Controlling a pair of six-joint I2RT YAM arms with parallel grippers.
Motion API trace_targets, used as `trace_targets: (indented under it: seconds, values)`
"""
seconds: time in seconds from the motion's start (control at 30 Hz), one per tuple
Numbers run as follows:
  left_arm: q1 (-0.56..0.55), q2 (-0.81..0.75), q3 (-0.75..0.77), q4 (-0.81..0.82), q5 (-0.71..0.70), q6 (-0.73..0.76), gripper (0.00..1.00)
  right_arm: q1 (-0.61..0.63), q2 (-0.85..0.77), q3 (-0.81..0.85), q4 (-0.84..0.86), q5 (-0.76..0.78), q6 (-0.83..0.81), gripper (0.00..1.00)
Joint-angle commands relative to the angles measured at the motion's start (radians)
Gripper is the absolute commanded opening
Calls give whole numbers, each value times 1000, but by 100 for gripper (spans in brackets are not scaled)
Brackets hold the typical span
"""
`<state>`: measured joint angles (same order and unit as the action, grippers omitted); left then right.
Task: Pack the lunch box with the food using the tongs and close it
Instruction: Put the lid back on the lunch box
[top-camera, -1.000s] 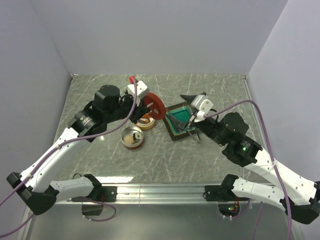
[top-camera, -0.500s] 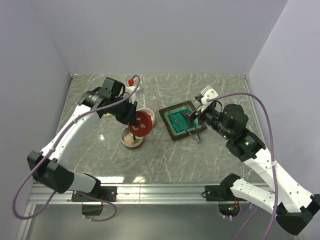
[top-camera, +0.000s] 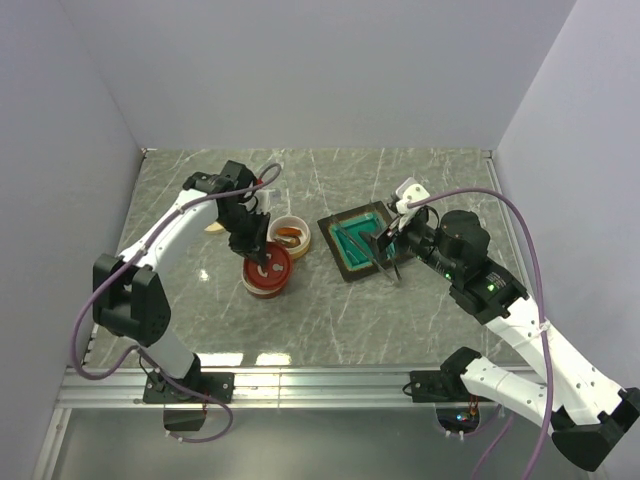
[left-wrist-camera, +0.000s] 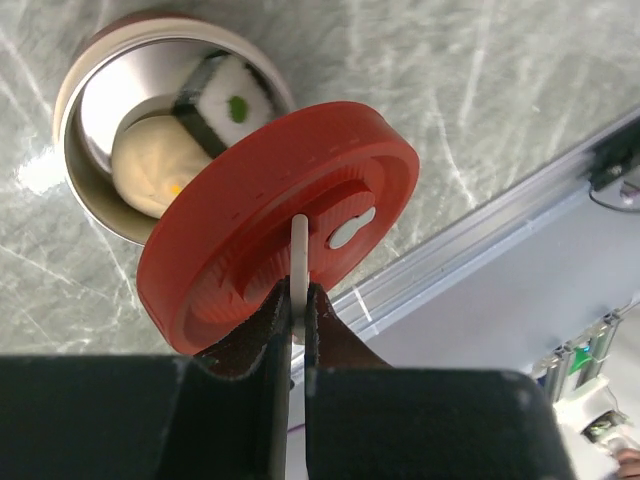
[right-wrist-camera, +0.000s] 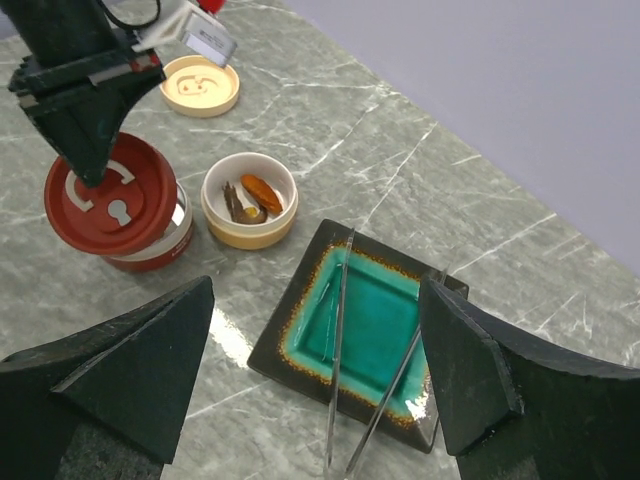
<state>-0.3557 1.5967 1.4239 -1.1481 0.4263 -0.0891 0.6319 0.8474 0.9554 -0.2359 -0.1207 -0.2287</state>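
Observation:
My left gripper should next lower and level the red lid (left-wrist-camera: 280, 215) onto the lunch box's opening (left-wrist-camera: 172, 132) and then let go of the lid's handle, because food still shows uncovered inside.
My left gripper (left-wrist-camera: 297, 300) is shut on the thin white handle of the red lid (left-wrist-camera: 280, 215), holding it tilted over the round steel lunch box (left-wrist-camera: 72, 105). Part of the opening shows food: a white cube with a dark wrap (left-wrist-camera: 225, 100) and a pale round piece (left-wrist-camera: 150, 165). From above, the lid (top-camera: 267, 268) covers the box. An orange-red oblong (right-wrist-camera: 262, 187) and a dark brown lump (right-wrist-camera: 240, 205) lie in a cream bowl (right-wrist-camera: 215, 222). The tongs (right-wrist-camera: 340, 340) lie across the teal tray (right-wrist-camera: 290, 345). My right gripper (right-wrist-camera: 315, 285) hovers open above them, holding nothing.
A cream lid (right-wrist-camera: 200, 85) lies flat behind the lunch box. The bowl (top-camera: 289, 235) stands between the lunch box and the tray (top-camera: 338, 262). Grey walls close in the table at the back and sides, and a metal rail (top-camera: 320, 378) runs along the near edge.
My left arm has carried the red lid from in the air above the bowl, where the gripper held it tilted, down over the steel lunch box. The right gripper has moved lower and sideways above the tray.

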Motion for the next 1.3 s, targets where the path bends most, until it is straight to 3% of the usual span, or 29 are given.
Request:
trace_targets:
  seconds: [0.0,0.3,0.53,1.27]
  values:
    - [9,12,41,-16,-54,-81,0,-5,-19,-1,1,-11,-4,89]
    - [138,117,73,-50,133,-60,0,-6,-11,-9,9,-42,-8,88]
    - [158,178,66,-53,259,-21,0,-3,-14,-9,-9,-56,-11,87]
    - [242,282,29,-44,322,9,0,-5,-2,13,-34,-74,-9,85]
